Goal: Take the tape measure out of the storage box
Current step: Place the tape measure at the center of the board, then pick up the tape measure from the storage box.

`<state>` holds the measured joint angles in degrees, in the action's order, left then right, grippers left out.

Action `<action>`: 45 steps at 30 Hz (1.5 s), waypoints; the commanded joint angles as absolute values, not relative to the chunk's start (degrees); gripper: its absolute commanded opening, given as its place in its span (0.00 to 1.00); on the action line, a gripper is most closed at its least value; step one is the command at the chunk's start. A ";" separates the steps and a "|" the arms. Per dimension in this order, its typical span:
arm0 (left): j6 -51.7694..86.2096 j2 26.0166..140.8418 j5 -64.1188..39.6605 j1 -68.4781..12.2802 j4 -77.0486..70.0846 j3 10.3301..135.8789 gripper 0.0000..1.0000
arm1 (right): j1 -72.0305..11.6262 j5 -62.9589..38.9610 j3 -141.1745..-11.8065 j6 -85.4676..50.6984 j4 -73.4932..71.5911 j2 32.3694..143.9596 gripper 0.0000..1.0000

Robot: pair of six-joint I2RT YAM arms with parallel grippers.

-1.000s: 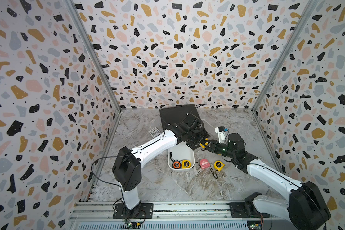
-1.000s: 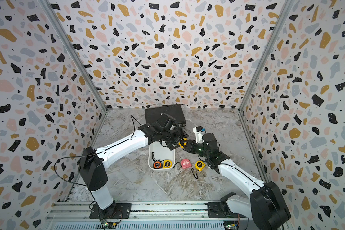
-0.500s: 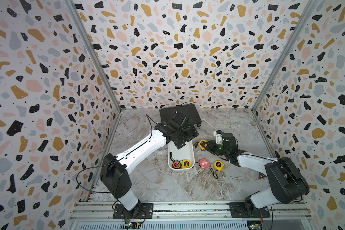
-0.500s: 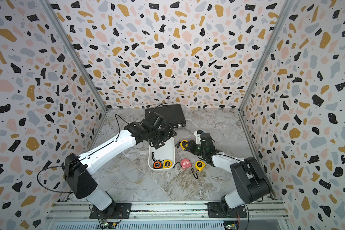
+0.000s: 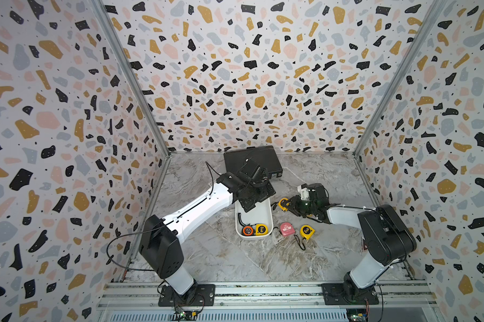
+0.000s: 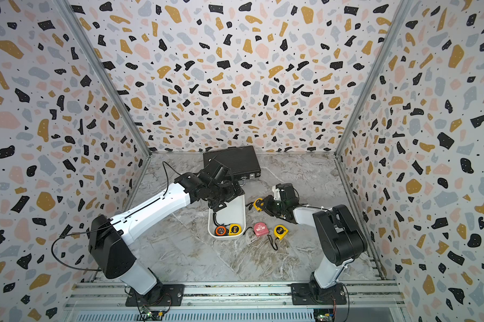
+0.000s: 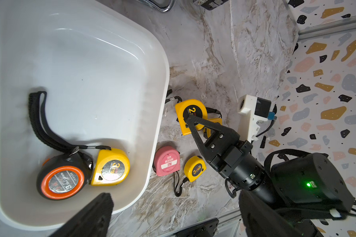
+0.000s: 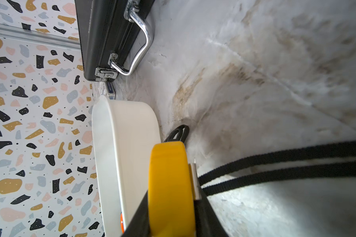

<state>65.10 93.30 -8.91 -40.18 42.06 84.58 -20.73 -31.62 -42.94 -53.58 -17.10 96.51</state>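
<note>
The right gripper brings the yellow tape measure down onto the bare marble beside the box (image 5: pixel 266 212) next and releases it. The tape measure already hangs outside the box's rim.
The white storage box (image 5: pixel 266 212) (image 6: pixel 240 212) lies mid-table. At its near end sit an orange-and-black tape measure (image 5: pixel 247 230) (image 7: pixel 60 180) and a yellow one (image 5: pixel 261 229) (image 7: pixel 111 167). My left gripper (image 5: pixel 251 201) (image 7: pixel 173 215) hangs open and empty over the box's far end. My right gripper (image 5: pixel 287 205) (image 8: pixel 171 215) is shut on another yellow tape measure (image 5: pixel 283 203) (image 7: pixel 190 113) (image 8: pixel 170 180), low over the table just right of the box, its black strap trailing.
A pink tape measure (image 5: pixel 287 228) (image 7: pixel 167 161) and a small yellow one (image 5: pixel 306 232) (image 7: pixel 194 168) lie on the marble right of the box's near end. A black briefcase (image 5: pixel 252 161) (image 8: pixel 103 37) with metal latches sits against the back wall. Patterned walls enclose the table.
My left gripper has drawn back leftward from the right gripper to above the box. The right arm has folded its elbow up, with the yellow tape measure staying beside the box.
</note>
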 commanded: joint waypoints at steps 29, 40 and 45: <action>56.18 94.43 -4.22 -40.90 54.34 84.83 1.00 | -20.57 -29.53 -47.67 -44.94 7.12 90.22 0.74; 50.36 98.96 0.45 -44.66 62.58 85.66 0.99 | -20.57 -29.11 -48.12 -42.98 13.49 81.74 0.82; 50.36 99.74 1.61 -45.68 62.06 83.07 0.96 | -20.57 -29.70 -46.71 -43.39 14.15 78.84 0.83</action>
<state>51.55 99.35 -0.67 -45.19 60.23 84.47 -20.73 -29.76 -46.19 -44.07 11.81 81.10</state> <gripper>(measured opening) 0.966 0.826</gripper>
